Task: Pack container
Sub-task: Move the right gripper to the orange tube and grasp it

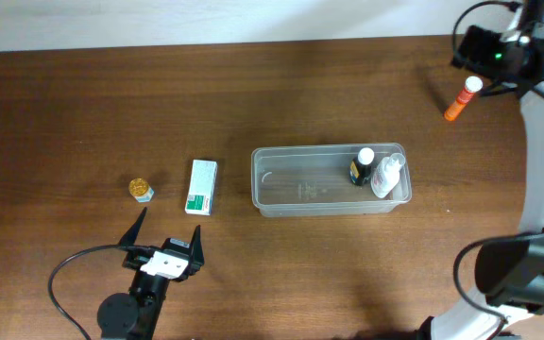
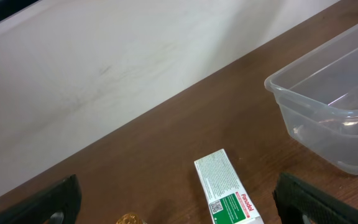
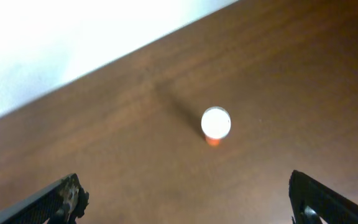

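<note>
My right gripper comes down next, fingers spread, and closes around the orange tube below its white cap, since the tube stands upright beneath the gripper.
The clear container sits at the table's middle right and holds a dark bottle with a white cap and a white bottle at its right end. A white-and-green box and a small gold-capped jar lie to its left. My left gripper is open and empty, just in front of the box and jar. In the left wrist view the box and jar cap lie between the fingers, with the container at right. My right gripper is open above an upright orange tube.
The right wrist view looks down on the orange tube's white cap ahead of the open fingers. A pale wall edge runs along the table's far side. A black cable loops by the left arm's base.
</note>
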Controlling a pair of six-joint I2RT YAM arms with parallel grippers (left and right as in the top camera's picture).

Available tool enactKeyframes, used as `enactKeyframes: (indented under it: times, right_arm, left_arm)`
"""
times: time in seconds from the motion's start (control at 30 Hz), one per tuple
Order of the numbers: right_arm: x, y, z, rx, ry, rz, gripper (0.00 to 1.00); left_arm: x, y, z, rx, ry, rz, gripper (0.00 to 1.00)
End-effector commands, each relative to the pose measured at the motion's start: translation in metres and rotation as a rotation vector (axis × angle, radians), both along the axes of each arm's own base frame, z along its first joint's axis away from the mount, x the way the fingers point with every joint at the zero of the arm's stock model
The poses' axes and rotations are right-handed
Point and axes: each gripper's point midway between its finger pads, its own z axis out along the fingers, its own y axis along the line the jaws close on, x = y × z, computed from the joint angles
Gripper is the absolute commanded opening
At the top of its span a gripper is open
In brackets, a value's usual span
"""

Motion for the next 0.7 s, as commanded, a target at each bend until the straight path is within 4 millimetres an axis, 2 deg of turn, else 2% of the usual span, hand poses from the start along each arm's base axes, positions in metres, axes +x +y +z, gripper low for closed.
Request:
enactKeyframes:
  times: [0.0, 0.17, 0.2, 0.37, 0.5, 0.67]
  right_arm:
    - [0.018, 0.002, -0.014, 0.115, -0.030, 0.061, 0.98]
    - [0.038, -0.007, -0.045, 0.076, -0.005, 0.120, 0.98]
    - [0.041, -0.008, -0.061, 0.081, 0.027, 0.125, 0.98]
    - [0.047, -0.013, -0.102, 0.106, 0.095, 0.116, 0.99]
    - [0.051, -0.020, -0.121, 0.107, 0.117, 0.107, 1.00]
    - [0.054, -0.029, -0.133, 0.104, 0.124, 0.091, 0.88]
  left_arm:
    - [-0.001, -0.001, 0.000, 0.005, -0.003, -0.008, 0.99]
    - [-0.001, -0.001, 0.000, 0.004, -0.003, -0.009, 0.99]
    - [-0.001, -0.001, 0.000, 0.004, -0.003, -0.009, 0.99]
    - [-0.001, -0.001, 0.000, 0.004, -0.003, -0.009, 0.99]
    - [-0.001, -0.001, 0.000, 0.005, -0.003, -0.008, 0.99]
    - [-0.001, -0.001, 0.000, 0.004, -0.003, -0.009, 0.99]
